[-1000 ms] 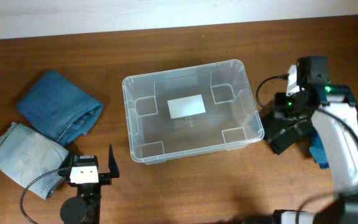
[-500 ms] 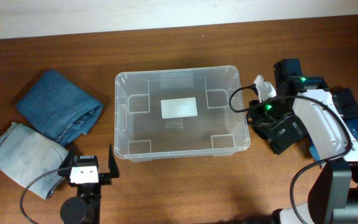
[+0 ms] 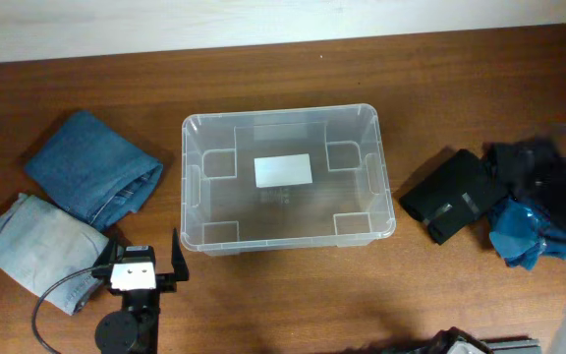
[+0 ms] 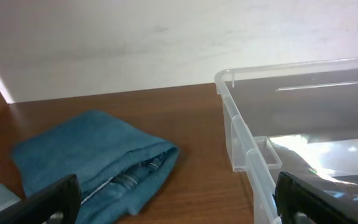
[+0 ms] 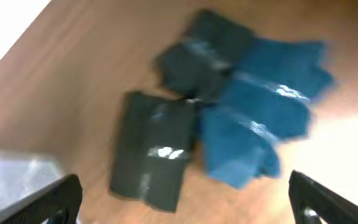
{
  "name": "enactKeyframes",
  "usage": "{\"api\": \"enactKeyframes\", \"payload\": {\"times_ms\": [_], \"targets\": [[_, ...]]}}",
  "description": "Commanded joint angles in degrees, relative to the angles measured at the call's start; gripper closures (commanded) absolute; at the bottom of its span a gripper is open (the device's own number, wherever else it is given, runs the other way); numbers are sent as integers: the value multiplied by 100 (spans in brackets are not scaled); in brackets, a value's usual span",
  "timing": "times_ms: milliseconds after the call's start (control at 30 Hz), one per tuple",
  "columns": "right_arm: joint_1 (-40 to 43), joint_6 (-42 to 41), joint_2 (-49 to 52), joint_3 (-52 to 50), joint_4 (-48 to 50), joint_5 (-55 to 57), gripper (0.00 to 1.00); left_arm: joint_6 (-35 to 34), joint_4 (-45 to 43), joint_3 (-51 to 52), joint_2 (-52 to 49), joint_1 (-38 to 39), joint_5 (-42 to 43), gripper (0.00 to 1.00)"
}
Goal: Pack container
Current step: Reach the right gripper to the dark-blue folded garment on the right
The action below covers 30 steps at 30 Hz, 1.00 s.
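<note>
My right gripper will go down onto the near side of the blue garment and close there, because the garment is below it, beside the black folded garment.
The clear container stands empty mid-table, a white label on its bottom. In the left wrist view its far left corner and rim fill the right side. My left gripper rests near the front edge, left of the container, open and holding nothing; in its own view the left gripper has the folded blue jeans, some wood and the container's corner between its fingers. My right arm is a blur at the overhead view's right edge. The right gripper hangs open over folded clothes, holding nothing.
Folded blue jeans and a pale denim piece lie left of the container. To its right lie a black folded garment, a blue one and a dark one.
The container slid left and squared up, then stayed put. My right arm pulled away from its right side to the table's right edge and its jaws opened. The left arm has not moved.
</note>
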State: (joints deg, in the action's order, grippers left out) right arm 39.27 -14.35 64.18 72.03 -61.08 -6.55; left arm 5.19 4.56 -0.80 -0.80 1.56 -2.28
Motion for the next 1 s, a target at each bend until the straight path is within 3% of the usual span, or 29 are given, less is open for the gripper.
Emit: {"api": "enactKeyframes", "payload": {"times_ms": [0, 200, 333, 700, 733, 767, 933, 967], "targets": [[1220, -529, 271, -769, 39, -186, 1, 111, 4, 26, 44, 31, 44, 1], [2671, -350, 898, -1941, 1082, -1353, 2, 111, 4, 26, 44, 31, 44, 1], [3228, -240, 1528, -2684, 2562, -2664, 2, 111, 7, 26, 44, 31, 46, 0], [2599, -247, 3128, -2927, 4325, -3272, 2, 111, 7, 26, 44, 31, 44, 1], [2535, -245, 3202, -2927, 4363, -3272, 7, 111, 7, 26, 44, 31, 44, 1], [2492, -245, 3246, -2927, 4360, -3270, 18, 111, 7, 26, 44, 31, 44, 1], [2529, -247, 3174, -2905, 4227, -3582, 96, 111, 7, 26, 44, 31, 44, 1], [2544, -245, 3141, -2876, 4135, -3641, 96, 111, 7, 26, 44, 31, 44, 1]]}}
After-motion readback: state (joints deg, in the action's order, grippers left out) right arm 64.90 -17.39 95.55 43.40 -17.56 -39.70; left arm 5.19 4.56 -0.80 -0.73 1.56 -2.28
